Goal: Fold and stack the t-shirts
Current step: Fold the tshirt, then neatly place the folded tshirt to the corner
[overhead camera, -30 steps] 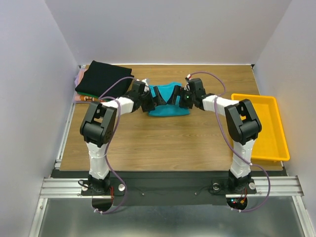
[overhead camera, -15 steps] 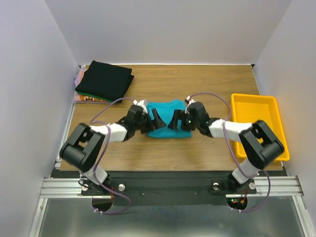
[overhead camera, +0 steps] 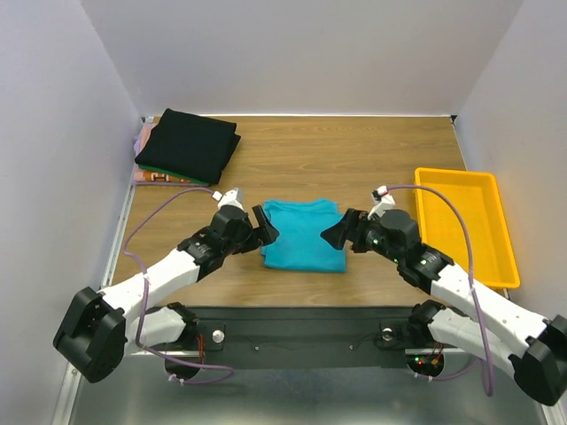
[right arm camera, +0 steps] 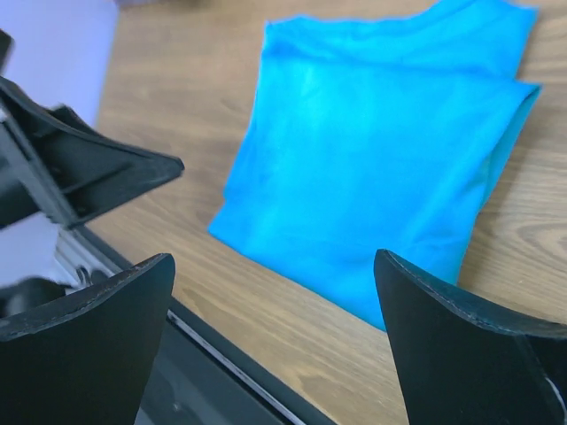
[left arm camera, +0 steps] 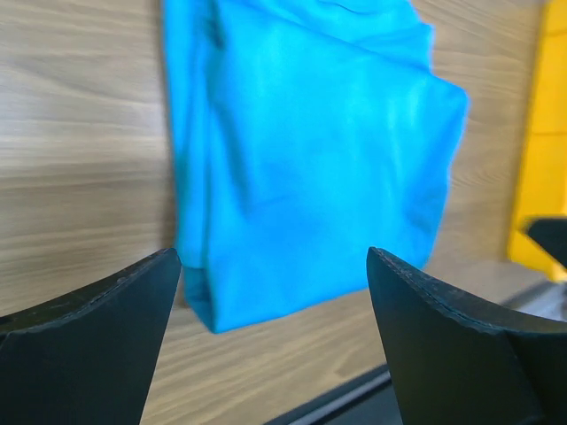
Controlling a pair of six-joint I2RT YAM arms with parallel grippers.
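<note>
I will next move my left gripper outward and down to pinch the turquoise t-shirt's layered side edge (left arm camera: 197, 111) where its folds meet.
The turquoise t-shirt (overhead camera: 302, 235) lies folded into a neat rectangle on the wooden table, near the front edge. It also shows in the left wrist view (left arm camera: 310, 150) and the right wrist view (right arm camera: 381, 168). My left gripper (overhead camera: 264, 227) is open and empty at the shirt's left edge. My right gripper (overhead camera: 337, 232) is open and empty at its right edge. Neither touches the cloth. The stack of folded shirts (overhead camera: 187, 144), black on top with green and pink-orange edges, sits at the back left.
A yellow plastic tray (overhead camera: 467, 226) stands at the right side of the table. White walls close in the left, back and right. The table's black front rail (right arm camera: 221, 372) runs just below the shirt.
Both grippers have let go of the turquoise shirt and pulled back toward the front. The shirt now lies flat and folded, nearer the front edge than a second ago.
</note>
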